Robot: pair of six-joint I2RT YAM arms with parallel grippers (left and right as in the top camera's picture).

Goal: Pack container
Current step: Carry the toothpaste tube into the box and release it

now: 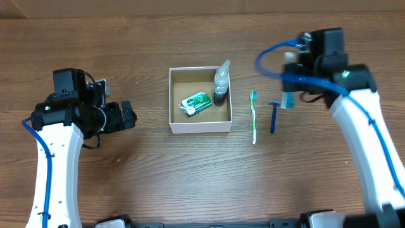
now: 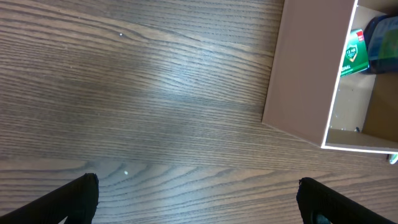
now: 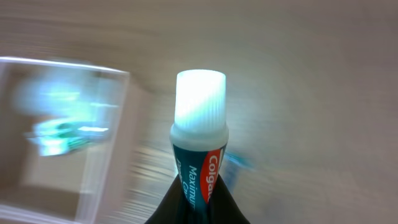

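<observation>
My right gripper goes across the toothbrush next, then down beside the green packet, into the container's free near corner by the spray bottle (image 3: 61, 179).
The container (image 1: 200, 126), a square shallow white box with a brown inside, sits mid-table. It holds a green packet (image 1: 195, 103) and a small clear spray bottle (image 1: 221, 81) leaning in its right corner. My right gripper (image 1: 288, 88) is shut on a Colgate toothpaste tube (image 3: 198, 149) with a white cap, held above the table to the right of the container. A green toothbrush (image 1: 254, 117) and a blue razor (image 1: 274, 115) lie right of the container. My left gripper (image 2: 199, 202) is open and empty left of the container (image 2: 298, 81).
The table is bare brown wood. The toothbrush and razor lie side by side between the container and my right arm.
</observation>
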